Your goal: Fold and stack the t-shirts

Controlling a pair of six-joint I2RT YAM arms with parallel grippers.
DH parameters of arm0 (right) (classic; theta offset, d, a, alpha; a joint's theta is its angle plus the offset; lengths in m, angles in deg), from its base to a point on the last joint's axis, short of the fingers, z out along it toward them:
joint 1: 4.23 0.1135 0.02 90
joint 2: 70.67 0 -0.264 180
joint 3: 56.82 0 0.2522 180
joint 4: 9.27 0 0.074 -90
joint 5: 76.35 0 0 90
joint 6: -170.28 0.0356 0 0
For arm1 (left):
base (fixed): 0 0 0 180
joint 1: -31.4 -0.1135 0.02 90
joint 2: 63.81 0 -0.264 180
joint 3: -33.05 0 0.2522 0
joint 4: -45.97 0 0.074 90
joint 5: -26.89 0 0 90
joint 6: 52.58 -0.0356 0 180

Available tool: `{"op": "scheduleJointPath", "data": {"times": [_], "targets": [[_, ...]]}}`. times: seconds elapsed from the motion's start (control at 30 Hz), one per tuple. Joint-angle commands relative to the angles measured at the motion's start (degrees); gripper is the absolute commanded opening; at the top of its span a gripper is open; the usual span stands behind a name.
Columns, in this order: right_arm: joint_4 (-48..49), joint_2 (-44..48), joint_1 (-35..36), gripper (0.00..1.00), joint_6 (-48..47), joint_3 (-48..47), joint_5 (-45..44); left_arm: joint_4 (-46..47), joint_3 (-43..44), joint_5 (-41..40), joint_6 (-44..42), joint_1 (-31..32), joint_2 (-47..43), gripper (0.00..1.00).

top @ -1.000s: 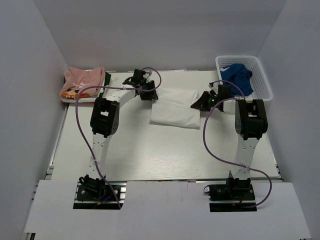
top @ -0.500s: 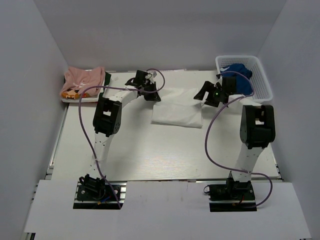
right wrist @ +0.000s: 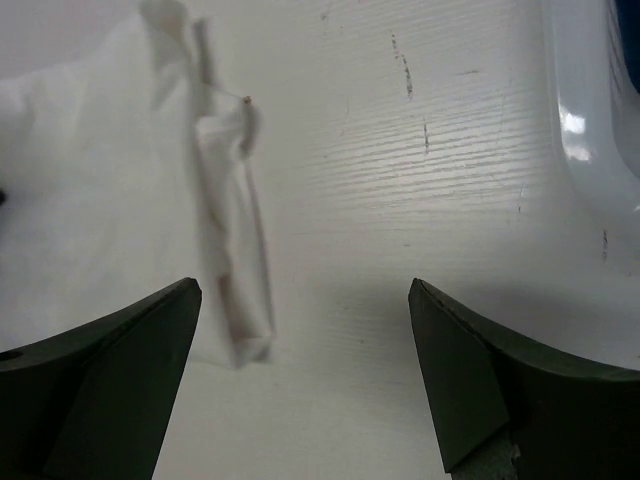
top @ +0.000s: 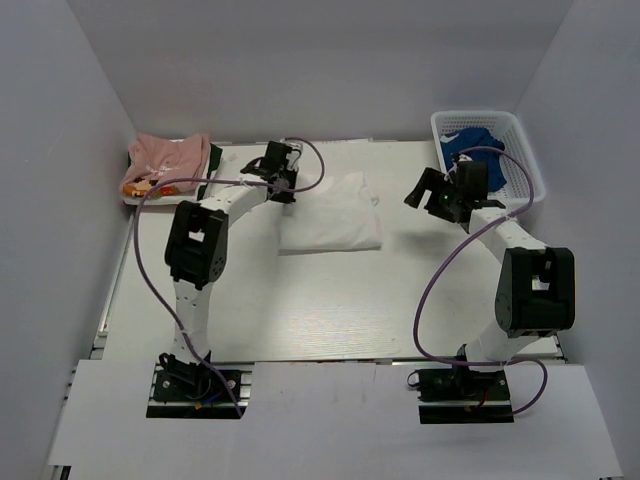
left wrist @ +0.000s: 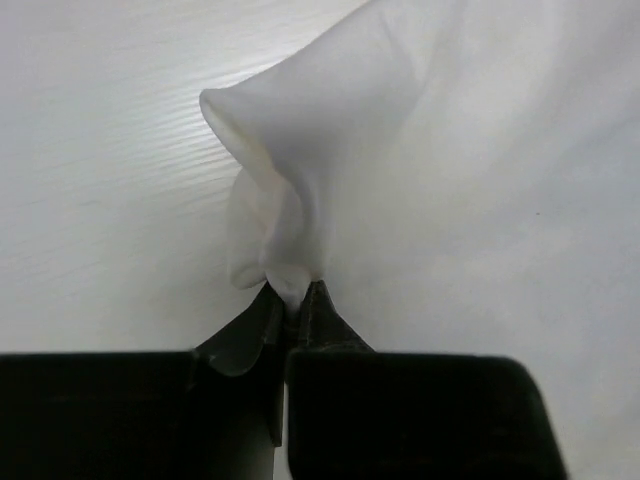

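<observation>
My left gripper lifts the white t-shirt (top: 335, 215) next, then brings it down onto the pink t-shirt (top: 168, 160), then releases it, since the pink t-shirt already lies folded there.
A folded white t-shirt (top: 335, 215) lies in the middle of the table, plain side up. My left gripper (top: 288, 192) is at its far left corner, shut on a pinch of the white cloth (left wrist: 295, 285), and the t-shirt (left wrist: 450, 180) bunches up from the jaws. My right gripper (top: 425, 198) hangs open to the right of the t-shirt, apart from it. In the right wrist view the gripper (right wrist: 305, 300) holds nothing, and the t-shirt's folded edge (right wrist: 235, 260) lies ahead on the left. A pink t-shirt (top: 168, 160) with orange print lies folded at the far left.
The pink t-shirt rests on a white tray (top: 135, 200) by the left wall. A white basket (top: 525, 150) at the far right holds blue cloth (top: 475, 148), and its wall (right wrist: 590, 150) shows in the right wrist view. Walls enclose the table on three sides.
The right gripper opened, let go of the white t-shirt and drew back to the right. The left gripper shut on the corner and dragged the t-shirt to the left.
</observation>
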Motion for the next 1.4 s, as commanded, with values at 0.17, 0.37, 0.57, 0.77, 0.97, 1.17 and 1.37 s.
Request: {"op": "scheduleJointPath", "data": {"times": [0.17,0.37,0.57,0.77,0.97,1.17,1.37], "targets": [[2.63,2.49,0.12,0.9,-0.95,2.14,-1.6,4.7,-5.51,-27.26,-18.76,-5.14,-15.24,0.0],[4.56,2.75,0.29,0.9,-0.95,2.41,-1.51,8.4,-4.1,-30.53,-27.64,-10.94,-16.83,0.0],[4.56,3.01,0.55,0.9,-1.56,2.06,-2.56,10.43,0.55,-30.97,-34.94,-13.93,-17.97,0.0],[3.95,2.92,0.91,0.9,-1.65,0.74,0.68,10.95,5.47,-28.15,-39.52,-15.69,-19.03,0.0],[3.77,3.19,0.82,0.9,-1.82,0.3,1.74,6.03,19.25,-30.18,-38.9,-17.97,-15.17,0.0],[3.86,3.01,0.91,0.9,-1.48,0.13,2.7,4.36,22.27,-27.9,-38.9,-20.17,-14.63,0.0],[3.51,1.87,0.91,0.9,-1.3,-0.84,3.41,6.81,19.28,-26.66,-38.37,-23.5,-11.74,0.0]]}}
